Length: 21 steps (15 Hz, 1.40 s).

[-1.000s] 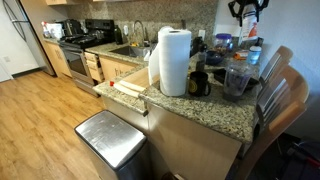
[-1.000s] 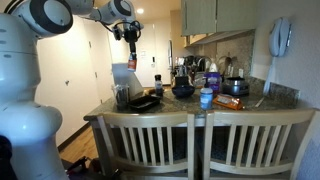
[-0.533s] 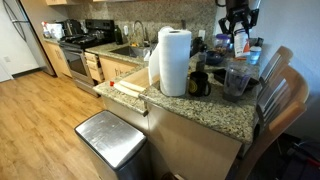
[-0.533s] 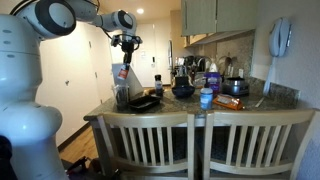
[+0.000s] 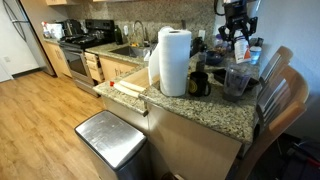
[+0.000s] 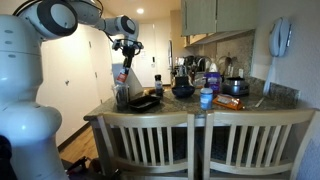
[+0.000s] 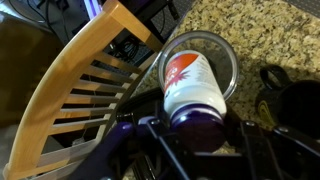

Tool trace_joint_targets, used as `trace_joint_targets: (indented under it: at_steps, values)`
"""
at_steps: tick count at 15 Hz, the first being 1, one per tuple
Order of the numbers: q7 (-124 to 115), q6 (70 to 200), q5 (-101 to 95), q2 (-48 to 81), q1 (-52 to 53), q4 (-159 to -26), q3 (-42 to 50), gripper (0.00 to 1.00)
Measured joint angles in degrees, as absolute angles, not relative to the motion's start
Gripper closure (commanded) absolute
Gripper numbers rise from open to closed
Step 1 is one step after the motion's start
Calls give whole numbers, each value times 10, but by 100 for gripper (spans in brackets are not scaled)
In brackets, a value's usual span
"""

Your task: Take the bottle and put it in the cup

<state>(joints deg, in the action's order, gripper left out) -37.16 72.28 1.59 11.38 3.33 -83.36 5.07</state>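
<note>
My gripper should move down to bring the bottle into the cup's opening and let go of it, because the bottle's lower end already hangs just over the cup's rim.
The bottle is white with an orange-red label and a dark cap. My gripper is shut on its cap end and holds it hanging straight over the cup. The cup is a greyish see-through tumbler whose round rim shows behind the bottle's lower end. In both exterior views the gripper is above the bottle, and the cup stands right under it on the granite counter. The pads are hidden by the cap.
A white paper towel roll and a black mug stand beside the cup. A black pan and a blue jar are on the counter. Wooden chairs line the counter edge. A steel bin stands on the floor.
My gripper has come down with the bottle from high above the counter to just over the cup. In the last half second it sank only a little.
</note>
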Motion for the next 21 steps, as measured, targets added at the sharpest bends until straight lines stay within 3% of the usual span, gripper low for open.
trace_joint_targets:
  at_steps: [8,9,10,13,21]
  values:
    - [-388,744,18,111,33,-854,48,67]
    - [-396,758,18,108,34,-861,47,19]
    - [-409,772,18,105,35,-868,45,18]
    - [-449,822,18,92,36,-896,36,0]
    - [-540,947,13,31,36,-991,25,0]
